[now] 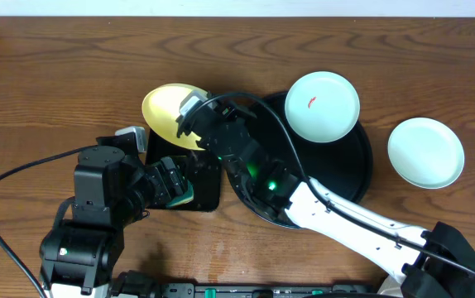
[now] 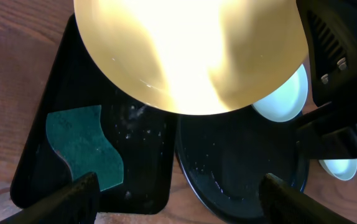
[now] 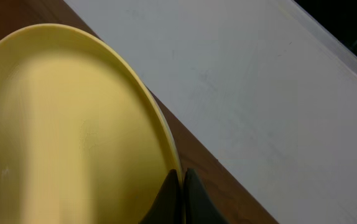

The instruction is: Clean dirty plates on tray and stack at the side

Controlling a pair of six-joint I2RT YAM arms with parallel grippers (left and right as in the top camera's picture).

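Note:
The robot's right gripper will move the pale yellow plate [image 1: 168, 109] to the right in the overhead view and down onto the unsmeared mint-blue plate, then let go of it there, since both plates look clean.
My right gripper [image 1: 189, 117] is shut on the rim of the pale yellow plate [image 1: 168, 109] and holds it tilted above the small rectangular tray; its fingers pinch the plate's edge in the right wrist view [image 3: 180, 186]. The plate fills the top of the left wrist view [image 2: 191, 50]. One mint-blue plate with a red smear [image 1: 323, 106] sits on the round black tray [image 1: 360, 165]. A second mint-blue plate [image 1: 425, 152] lies on the bare tabletop to the right. My left gripper [image 2: 178, 196] is open and empty above the tray edges.
A green sponge [image 2: 85, 146] lies on the small rectangular black tray [image 2: 135, 186], also seen under the left arm in the overhead view [image 1: 179, 195]. A black cable [image 1: 14, 178] loops over the left tabletop. A pale wall [image 3: 259, 93] borders the table's far edge.

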